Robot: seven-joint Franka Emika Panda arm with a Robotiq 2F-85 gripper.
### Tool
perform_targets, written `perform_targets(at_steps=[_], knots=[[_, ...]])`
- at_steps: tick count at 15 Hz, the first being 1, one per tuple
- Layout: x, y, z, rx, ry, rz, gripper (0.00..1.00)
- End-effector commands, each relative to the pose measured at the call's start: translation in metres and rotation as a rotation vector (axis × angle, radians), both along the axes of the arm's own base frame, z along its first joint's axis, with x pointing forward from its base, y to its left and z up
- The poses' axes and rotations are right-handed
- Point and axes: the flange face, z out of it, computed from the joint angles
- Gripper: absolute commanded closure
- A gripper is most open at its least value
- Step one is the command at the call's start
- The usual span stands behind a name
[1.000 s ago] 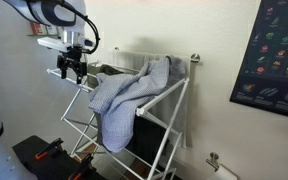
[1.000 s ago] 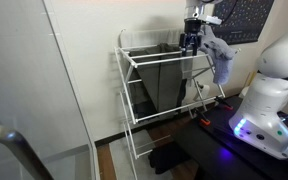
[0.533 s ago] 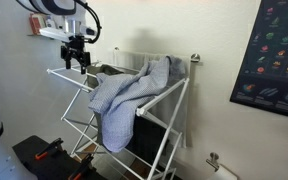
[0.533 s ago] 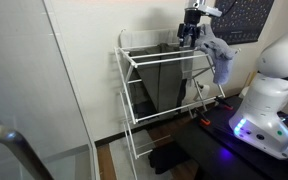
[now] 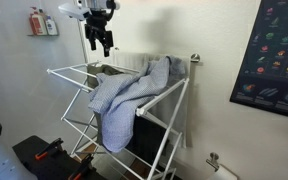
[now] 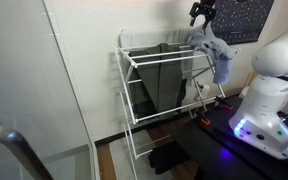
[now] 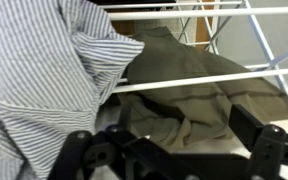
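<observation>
The striped shirt point(image 5: 134, 92) is below my gripper and to its left in the wrist view. I will move that way and go down onto the shirt's crumpled upper folds.
A white wire drying rack point(image 5: 68, 73) point(image 6: 132, 108) stands by the wall. A blue-and-white striped shirt point(image 5: 134, 92) point(image 6: 218, 55) point(image 7: 39, 70) hangs crumpled over one end of it. An olive-green cloth point(image 6: 164, 82) point(image 7: 199, 100) is draped over the rails beside the shirt. My gripper point(image 5: 104, 43) point(image 6: 200, 14) point(image 7: 174, 150) hangs in the air above the rack, open and empty. In the wrist view its dark fingers point(image 7: 262, 140) frame the olive cloth below, with a white rail point(image 7: 184, 80) crossing between.
A dark poster point(image 5: 274, 55) hangs on the wall. Bottles point(image 5: 42, 22) sit on a small wall shelf behind the arm. The robot's white base point(image 6: 269, 95) stands beside the rack. A glass panel point(image 6: 44, 90) and a handrail point(image 6: 14, 148) are on the far side.
The gripper has risen from the rack's end rail and shifted over toward the shirt. It stayed open. The clothes have not moved.
</observation>
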Motion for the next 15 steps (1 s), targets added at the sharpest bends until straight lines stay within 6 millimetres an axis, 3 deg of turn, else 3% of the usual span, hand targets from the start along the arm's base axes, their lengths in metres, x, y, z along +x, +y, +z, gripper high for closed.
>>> perform_targets(at_steps=[1,5,9,15], knots=[[-0.003,-0.062,0.005,-0.003,-0.011,-0.149,0.0],[-0.008,-0.112,-0.004,0.004,-0.001,-0.264,0.0],[-0.001,-0.146,-0.02,-0.036,0.045,-0.3,0.0],[0.033,-0.161,-0.043,-0.106,0.13,-0.289,0.0]])
